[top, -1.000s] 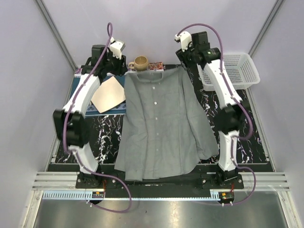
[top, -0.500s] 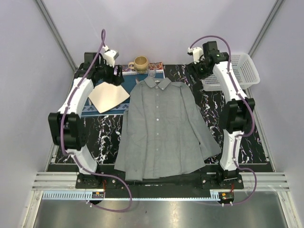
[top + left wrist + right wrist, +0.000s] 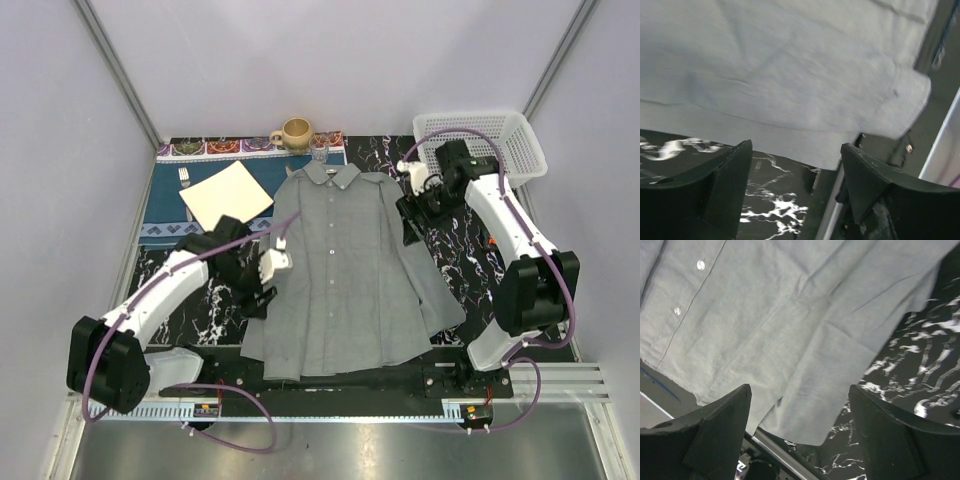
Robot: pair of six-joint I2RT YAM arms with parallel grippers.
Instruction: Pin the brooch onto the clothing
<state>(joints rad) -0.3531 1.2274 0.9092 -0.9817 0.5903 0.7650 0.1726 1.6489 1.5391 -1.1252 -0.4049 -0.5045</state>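
Observation:
I need to lower my left gripper next and bring it back onto that end of the sleeve, because the cloth at the near end of the folded sleeve (image 3: pixel 284 362) (image 3: pixel 892 107) sticks out past the shirt's hem.
The grey shirt (image 3: pixel 340 265) lies flat and face up in the middle of the table, collar at the far end. Its hem and a sleeve fill the left wrist view (image 3: pixel 790 75); its buttoned front fills the right wrist view (image 3: pixel 780 315). My left gripper (image 3: pixel 252 292) (image 3: pixel 796 170) hangs open over the shirt's left edge, holding nothing. My right gripper (image 3: pixel 412 218) (image 3: pixel 800 415) is open above the shirt's right sleeve, also holding nothing. A tiny orange-red speck (image 3: pixel 491 240) on the dark table beside my right forearm looks like the brooch.
A blue patterned placemat (image 3: pixel 165 210) at the back left carries a beige napkin (image 3: pixel 226 194) and a fork (image 3: pixel 185 180). A tan cup (image 3: pixel 296 132) stands behind the collar. A white basket (image 3: pixel 500 145) sits at the back right.
Both arms have pulled back from the shirt's shoulders at the far end towards the middle. Their jaws have opened, and the shirt now lies released and flat.

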